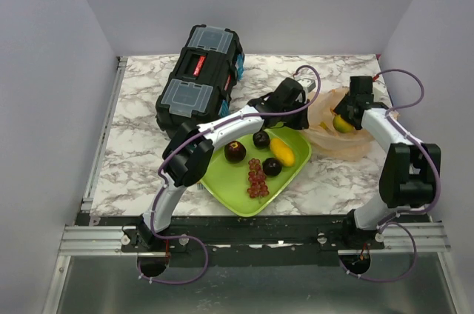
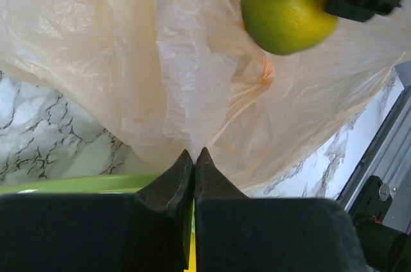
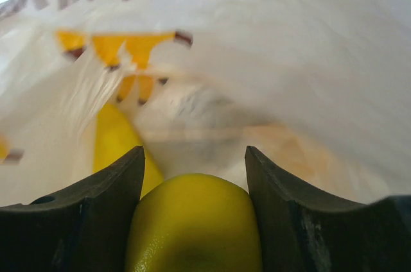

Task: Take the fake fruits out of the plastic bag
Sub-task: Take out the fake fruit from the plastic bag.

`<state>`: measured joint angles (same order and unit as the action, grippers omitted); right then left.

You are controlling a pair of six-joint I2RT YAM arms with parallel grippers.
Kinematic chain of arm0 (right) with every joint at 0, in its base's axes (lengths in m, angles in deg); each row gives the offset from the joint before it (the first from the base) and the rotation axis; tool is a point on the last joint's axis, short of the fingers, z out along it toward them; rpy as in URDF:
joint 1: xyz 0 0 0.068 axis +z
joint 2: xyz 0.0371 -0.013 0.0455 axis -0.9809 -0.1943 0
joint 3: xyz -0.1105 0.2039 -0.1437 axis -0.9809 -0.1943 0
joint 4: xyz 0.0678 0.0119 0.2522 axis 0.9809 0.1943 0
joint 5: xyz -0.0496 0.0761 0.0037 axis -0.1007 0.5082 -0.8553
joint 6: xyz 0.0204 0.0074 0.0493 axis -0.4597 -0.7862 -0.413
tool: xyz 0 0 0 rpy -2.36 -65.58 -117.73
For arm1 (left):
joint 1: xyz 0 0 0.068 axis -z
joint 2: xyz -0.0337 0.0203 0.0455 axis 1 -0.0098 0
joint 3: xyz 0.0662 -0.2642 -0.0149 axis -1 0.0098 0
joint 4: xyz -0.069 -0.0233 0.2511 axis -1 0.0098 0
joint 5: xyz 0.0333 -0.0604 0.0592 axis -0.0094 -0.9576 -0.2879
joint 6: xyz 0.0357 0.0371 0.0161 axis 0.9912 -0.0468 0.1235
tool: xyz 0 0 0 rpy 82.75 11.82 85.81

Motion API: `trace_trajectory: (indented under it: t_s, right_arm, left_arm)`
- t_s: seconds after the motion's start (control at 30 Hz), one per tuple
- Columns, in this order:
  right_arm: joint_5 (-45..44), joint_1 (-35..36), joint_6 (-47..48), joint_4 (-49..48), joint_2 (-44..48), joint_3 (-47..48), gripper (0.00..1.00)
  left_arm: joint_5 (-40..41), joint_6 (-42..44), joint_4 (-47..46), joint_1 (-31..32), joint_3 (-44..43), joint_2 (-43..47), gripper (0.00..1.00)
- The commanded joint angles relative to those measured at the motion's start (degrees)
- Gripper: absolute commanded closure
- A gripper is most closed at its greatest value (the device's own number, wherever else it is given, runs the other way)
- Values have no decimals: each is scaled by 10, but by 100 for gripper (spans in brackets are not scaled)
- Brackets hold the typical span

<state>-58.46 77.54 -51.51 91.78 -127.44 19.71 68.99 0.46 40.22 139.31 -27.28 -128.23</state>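
Note:
Next, my right gripper moves back and to the left in the top view, then down onto the tray's bottom (image 1: 235, 184) beside the grapes, since that spot is empty.
The peach plastic bag (image 1: 346, 138) lies right of the green tray (image 1: 222, 184). My left gripper (image 1: 309, 104) is shut, pinching the bag's left edge; the wrist view shows the film (image 2: 192, 60) caught between its tips (image 2: 194, 153). My right gripper (image 1: 345, 116) is over the bag mouth, shut on a yellow-green fruit (image 1: 342, 124), seen in both wrist views (image 3: 192, 227) (image 2: 286, 18). Another yellow fruit (image 3: 115, 137) lies inside the bag (image 3: 289, 60). On the tray lie three dark maroon fruits (image 1: 235, 152), a yellow oval one (image 1: 281, 151) and the red grape bunch (image 1: 256, 178).
A black toolbox (image 1: 200, 73) stands at the back left, just behind the left arm. The tray rim (image 2: 77, 184) lies directly under the left gripper. White walls close in the marble table, and a metal rail runs along its near edge.

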Motion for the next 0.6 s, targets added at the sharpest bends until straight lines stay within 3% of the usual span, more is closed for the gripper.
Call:
trace_trajectory:
  t_s: [0.0,0.3,0.4,0.5,0.57]
  right_arm:
    - [93,-5,-18,55,61,-38,67]
    - [85,-5,20,91,163,-38,69]
    - [90,-5,40,90,196,-23,69]
    - [93,-5,46,94,213,-7,69]
    - [110,-5,45,102,214,8,69]
  left_arm:
    - [-4,6,3,-3,-8,-17,100]
    - [6,12,30,-5,-19,-12,98]
    - [-9,11,72,-11,-51,-14,84]
    - [-25,2,103,-19,-73,-3,55]
    - [-38,-5,98,-22,-62,23,42]
